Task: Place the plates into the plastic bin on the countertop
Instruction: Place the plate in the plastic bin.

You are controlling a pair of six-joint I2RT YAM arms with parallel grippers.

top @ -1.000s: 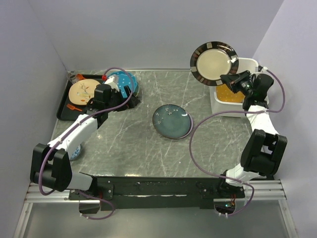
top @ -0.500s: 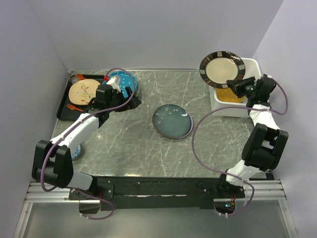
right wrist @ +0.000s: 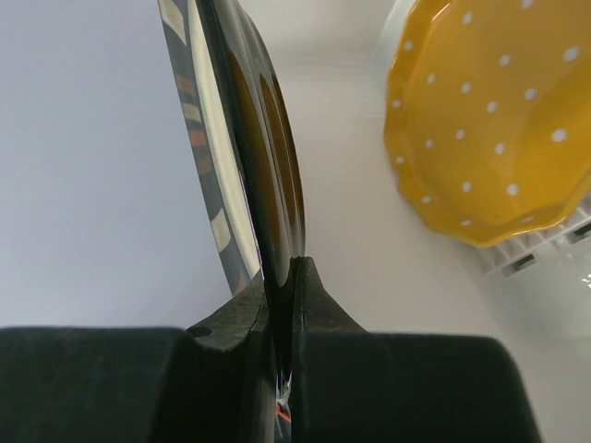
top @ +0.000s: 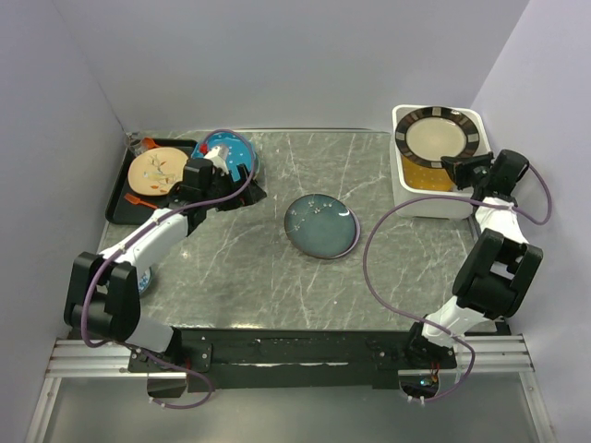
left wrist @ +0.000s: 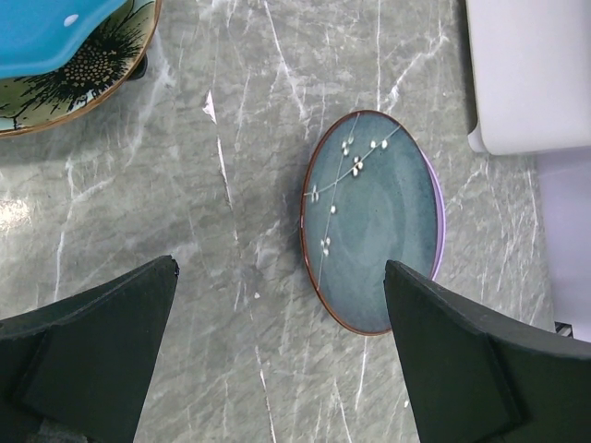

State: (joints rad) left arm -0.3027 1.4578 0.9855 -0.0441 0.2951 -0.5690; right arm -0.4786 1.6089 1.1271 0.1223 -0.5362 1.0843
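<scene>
I need to lower the cream plate next with my right gripper, down toward the orange plate [right wrist: 480, 129] in the bin below, and release it. The cream plate is still above the bin's sides.
My right gripper [top: 459, 167] is shut on the rim of the cream plate with the black-striped rim [top: 438, 137] and holds it over the white plastic bin [top: 404, 189]. In the right wrist view the plate [right wrist: 242, 157] stands edge-on between my fingertips [right wrist: 280, 277], with an orange white-dotted plate [right wrist: 480, 129] lying in the bin [right wrist: 351, 194]. A dark blue-grey plate [top: 320, 224] with a lavender edge lies mid-countertop [top: 240, 258]; it also shows in the left wrist view [left wrist: 374, 217]. My left gripper [top: 231, 180] is open and empty beside a teal plate [top: 229, 152].
A flat black tray [top: 122, 201] at the far left holds a cream floral plate [top: 157, 169]. The left wrist view shows a floral plate rim [left wrist: 83, 69] under a blue piece [left wrist: 46, 32], and the bin's corner [left wrist: 526, 74]. Walls close in on three sides.
My right gripper has carried the striped plate right and down, from high left of the bin to over it, tilting it flatter. The left arm has shifted only slightly.
</scene>
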